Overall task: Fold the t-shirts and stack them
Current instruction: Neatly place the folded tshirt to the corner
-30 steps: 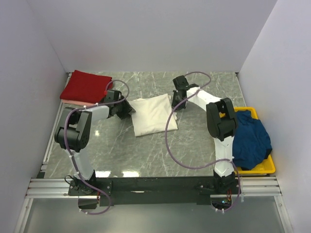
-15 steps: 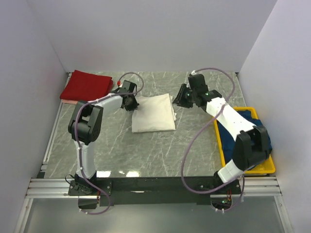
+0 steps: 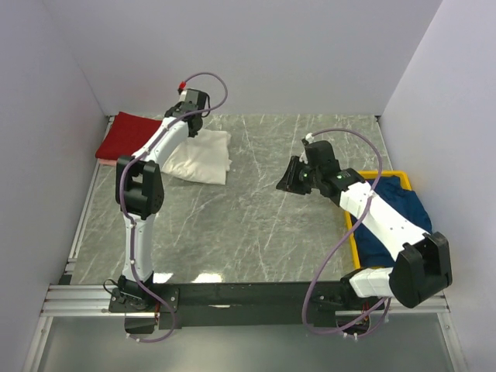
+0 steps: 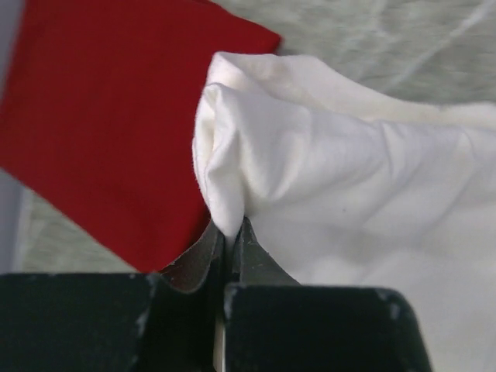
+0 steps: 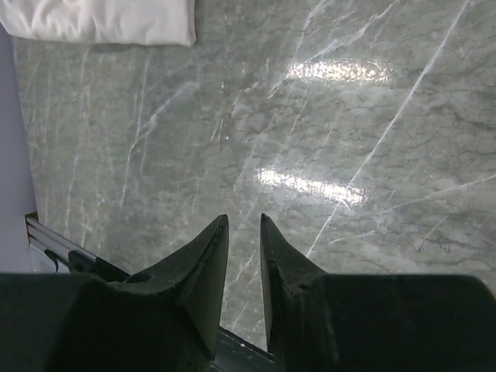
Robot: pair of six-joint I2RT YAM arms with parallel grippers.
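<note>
The left gripper rises next, moves to the left in the top view over the dark red t-shirt [image 3: 133, 136] [image 4: 116, 128] and releases, as the cream t-shirt lies beside the pile.
The folded cream t-shirt [image 3: 203, 156] hangs from my left gripper over the far left of the table, its left end next to the folded dark red t-shirt [image 3: 133, 136]. My left gripper [image 3: 191, 124] is shut on the cream shirt's far edge. In the left wrist view the jaws [image 4: 231, 226] pinch a fold of cream cloth [image 4: 349, 178], with the red shirt [image 4: 116, 116] just to the left. A pink edge [image 3: 107, 161] shows under the red shirt. The navy t-shirt [image 3: 397, 215] lies in the yellow bin. My right gripper [image 3: 287, 180] hovers over bare table, jaws slightly apart and empty [image 5: 244, 223].
The yellow plastic bin [image 3: 425, 267] stands at the right edge by the right arm's base. White walls close in the back and both sides. The cream shirt's edge shows at the top left of the right wrist view [image 5: 101, 19].
My left gripper has lifted the cream shirt from the table's middle and carried it toward the red shirt at the far left. My right gripper has drawn back right and nearer, away from the shirt.
</note>
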